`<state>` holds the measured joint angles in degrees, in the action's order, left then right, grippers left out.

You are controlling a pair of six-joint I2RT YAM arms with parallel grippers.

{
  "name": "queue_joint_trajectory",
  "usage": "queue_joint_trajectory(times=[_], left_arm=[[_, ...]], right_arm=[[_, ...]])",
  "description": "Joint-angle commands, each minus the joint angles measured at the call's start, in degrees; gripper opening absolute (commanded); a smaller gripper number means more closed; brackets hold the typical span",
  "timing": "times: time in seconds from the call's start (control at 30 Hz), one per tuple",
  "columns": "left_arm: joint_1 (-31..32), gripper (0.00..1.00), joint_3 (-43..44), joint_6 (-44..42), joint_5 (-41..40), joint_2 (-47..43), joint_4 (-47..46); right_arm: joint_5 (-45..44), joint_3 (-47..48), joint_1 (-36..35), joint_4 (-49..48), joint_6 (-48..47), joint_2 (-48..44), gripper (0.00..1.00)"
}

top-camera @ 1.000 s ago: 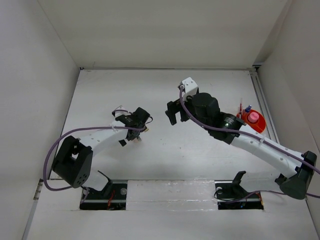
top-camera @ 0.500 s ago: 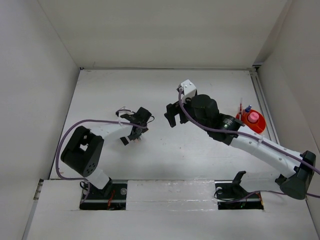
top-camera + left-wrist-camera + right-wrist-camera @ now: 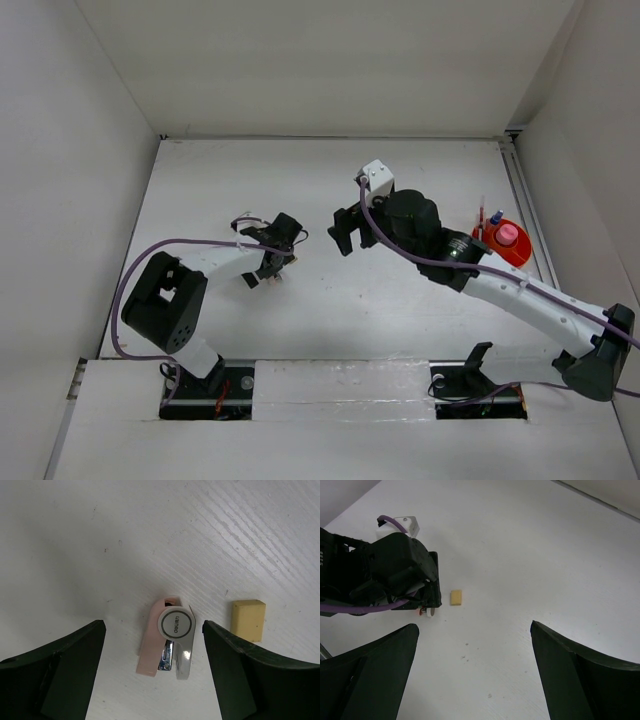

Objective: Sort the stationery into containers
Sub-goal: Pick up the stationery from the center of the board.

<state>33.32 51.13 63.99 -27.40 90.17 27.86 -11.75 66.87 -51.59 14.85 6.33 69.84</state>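
Observation:
The pink-white piece [image 3: 277,278] [image 3: 427,611] my left gripper straddles lies left of my right gripper in the top view, so next my right gripper needs to move that way to receive it.
The pink-white piece [image 3: 170,642] lies flat on the white table, a round grey-ringed label on its top. My left gripper [image 3: 154,630] is open and straddles it, with a gap between each finger and the piece. In the top view that gripper [image 3: 268,272] points down at mid-left. A tan eraser cube [image 3: 248,619] rests just outside the right finger, also seen as the eraser [image 3: 456,597] from the right wrist. My right gripper [image 3: 345,232] hovers open and empty at centre. The orange-red cup [image 3: 518,250] at right holds a pink-capped tube [image 3: 507,235], a blue-capped bottle [image 3: 496,216] and a red pen [image 3: 481,213].
White walls enclose the table on the left, back and right. The right arm's white forearm [image 3: 530,295] stretches from the near right corner towards the centre, passing just in front of the cup. A purple cable [image 3: 150,262] loops beside the left arm.
The left arm has folded more upright, its gripper staying over the pink-white piece while its jaws narrowed. The right arm has barely moved.

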Motion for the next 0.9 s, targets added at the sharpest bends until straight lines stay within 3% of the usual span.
queue_joint_trajectory(times=[0.0, 0.1, 0.17, 0.23, 0.3, 0.43, 0.47, 0.53, 0.7, 0.87], left_arm=[[-0.19, 0.75, 1.69, -0.35, -0.46, 0.09, 0.44], [-0.19, 0.67, 1.69, -0.35, -0.46, 0.09, 0.44], [-0.19, 0.56, 1.69, -0.35, 0.06, 1.23, 0.44], [-0.19, 0.56, 1.69, -0.35, 0.06, 1.24, 0.44], [-0.19, 0.49, 1.69, -0.35, 0.06, 1.94, -0.08], [-0.19, 0.28, 1.69, -0.35, 0.59, 3.16, -0.08], [-0.19, 0.13, 1.69, -0.35, 0.59, 3.17, -0.08], [-0.19, 0.00, 1.17, 0.44, 0.59, 3.17, -0.08], [-0.19, 0.00, 0.55, 0.96, 0.06, -3.32, 0.62], [0.68, 0.00, -0.69, -5.00, 1.29, -17.88, -5.70]], right_arm=[[1.37, -0.16, 0.00, -4.04, 0.53, -1.73, 1.00], [1.99, -0.69, 0.00, -4.04, 0.53, -2.25, 1.00], [2.60, -0.69, 0.00, -4.04, 0.53, -2.26, 1.00], [2.61, -0.69, 0.00, -4.04, 0.53, -2.87, 1.00], [2.61, -0.69, 0.00, -4.04, 0.53, -3.57, 1.00], [3.13, -1.22, 0.00, -4.04, 0.53, -5.24, 1.00], [3.13, -1.74, 0.00, -4.04, 0.53, -5.24, 1.00], [3.13, -2.27, 0.00, -4.04, 0.53, -5.77, 1.00], [8.65, -7.18, 2.37, -7.80, 1.22, -8.31, 1.00], [28.22, -15.88, 7.55, -19.41, 4.04, -11.57, 1.00]])
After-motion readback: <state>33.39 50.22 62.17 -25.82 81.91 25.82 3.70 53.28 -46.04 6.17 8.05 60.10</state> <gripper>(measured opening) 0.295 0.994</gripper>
